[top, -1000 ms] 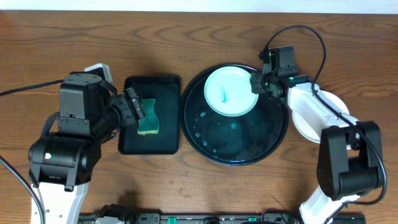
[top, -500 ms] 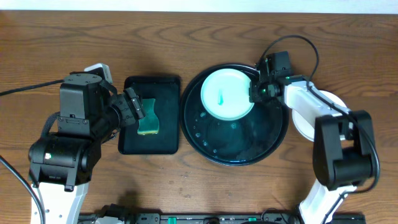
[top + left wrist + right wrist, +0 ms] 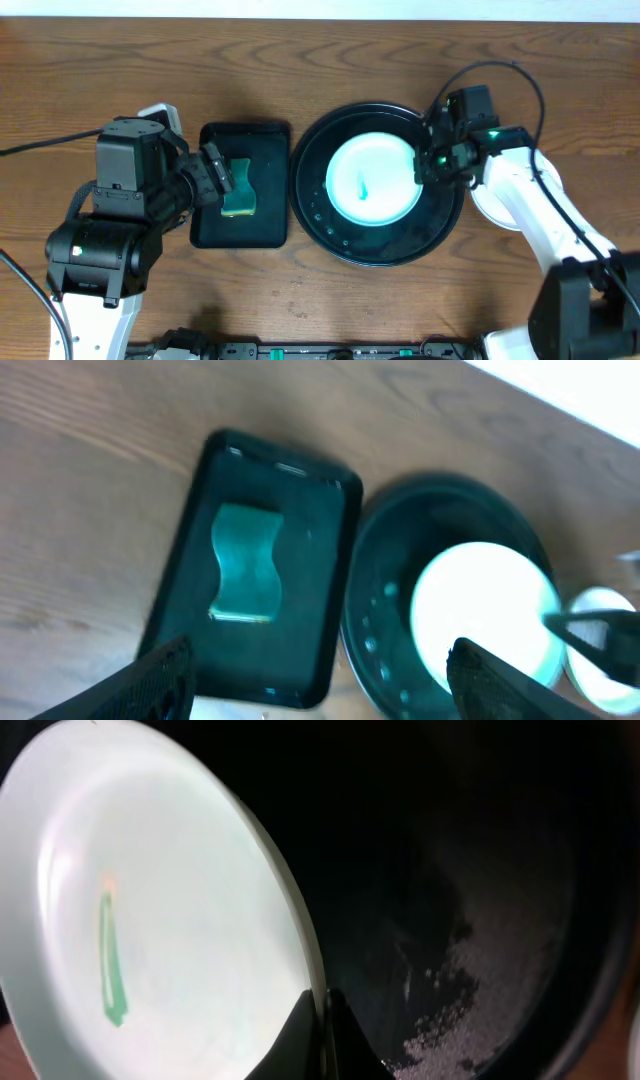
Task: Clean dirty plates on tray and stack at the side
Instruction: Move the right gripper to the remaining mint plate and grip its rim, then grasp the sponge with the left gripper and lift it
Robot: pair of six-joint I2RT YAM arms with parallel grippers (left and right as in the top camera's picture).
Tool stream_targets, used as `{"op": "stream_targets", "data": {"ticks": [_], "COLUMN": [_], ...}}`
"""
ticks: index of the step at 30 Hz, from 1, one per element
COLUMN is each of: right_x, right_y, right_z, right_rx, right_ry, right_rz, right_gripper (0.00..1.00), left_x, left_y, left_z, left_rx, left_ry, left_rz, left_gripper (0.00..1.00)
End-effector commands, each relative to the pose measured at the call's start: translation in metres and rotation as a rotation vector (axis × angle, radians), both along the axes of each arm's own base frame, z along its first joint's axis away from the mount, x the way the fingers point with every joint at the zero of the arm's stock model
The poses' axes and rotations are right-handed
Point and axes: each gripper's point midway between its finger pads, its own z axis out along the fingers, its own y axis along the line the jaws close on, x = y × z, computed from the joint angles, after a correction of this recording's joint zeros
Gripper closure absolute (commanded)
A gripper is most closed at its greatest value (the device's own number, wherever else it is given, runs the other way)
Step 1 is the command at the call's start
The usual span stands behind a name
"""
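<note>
Next, my left gripper lowers open into the rectangular tray and onto the green sponge (image 3: 240,188) (image 3: 245,563), since the plate's centre still has a green smear to wipe.
A pale mint-green dirty plate (image 3: 373,183) with a green smear at its centre is over the middle of the round black tray (image 3: 330,235). My right gripper (image 3: 424,166) is shut on the plate's right rim; in the right wrist view the fingers (image 3: 322,1020) pinch the rim of the plate (image 3: 160,910), which is tilted above the tray (image 3: 480,870). Another plate (image 3: 492,205) lies on the table right of the tray, partly under the right arm. My left gripper (image 3: 318,675) is open and empty, above the rectangular tray. The left wrist view shows the plate (image 3: 485,615) in the tray (image 3: 385,630).
A green sponge (image 3: 238,187) lies in the small rectangular black tray (image 3: 212,230) left of the round tray; it also shows in the left wrist view (image 3: 245,562). Water drops speckle the round tray's floor. Bare wooden table lies around.
My right gripper has moved the plate from the tray's far edge toward me to the tray's middle. The left arm has not moved.
</note>
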Motion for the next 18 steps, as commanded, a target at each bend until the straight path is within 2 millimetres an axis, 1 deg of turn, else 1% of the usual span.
{"op": "stream_targets", "data": {"ticks": [1, 3, 6, 7, 8, 9, 11, 12, 15, 18], "right_x": [-0.015, -0.016, -0.015, -0.015, -0.014, -0.014, -0.013, -0.014, -0.014, -0.015], "right_y": [-0.003, -0.004, -0.002, -0.002, -0.002, -0.002, -0.002, -0.002, -0.001, 0.000], "right_z": [-0.043, -0.054, -0.055, -0.053, -0.049, -0.045, -0.034, -0.028, -0.002, 0.023], "right_rx": [-0.052, -0.060, -0.058, -0.057, -0.055, -0.054, -0.050, -0.048, -0.034, -0.015], "right_ry": [0.099, 0.120, 0.110, 0.102, 0.093, 0.082, 0.059, 0.044, -0.019, -0.082], "right_rz": [0.017, 0.028, 0.080, 0.082, 0.082, 0.081, 0.081, 0.080, 0.080, 0.082], "right_gripper": [0.99, 0.99, 0.94, 0.92, 0.90, 0.86, 0.79, 0.78, 0.76, 0.75], "left_x": [-0.001, -0.004, -0.006, -0.007, -0.009, -0.009, -0.009, -0.007, 0.002, 0.019], "left_y": [-0.009, -0.009, -0.008, -0.006, -0.002, 0.003, 0.012, 0.016, 0.025, 0.023], "left_z": [0.006, -0.001, -0.021, -0.031, -0.042, -0.053, -0.075, -0.088, -0.119, -0.150], "left_rx": [-0.045, -0.027, -0.013, 0.002, 0.026, 0.055, 0.107, 0.136, 0.203, 0.216], "left_ry": [0.002, 0.029, 0.103, 0.138, 0.180, 0.221, 0.295, 0.334, 0.417, 0.479], "left_rz": [-0.034, -0.046, -0.048, -0.047, -0.031, -0.013, 0.014, 0.027, 0.053, 0.048], "left_gripper": [0.19, 0.19, 0.19, 0.21, 0.29, 0.32, 0.34, 0.34, 0.34, 0.34]}}
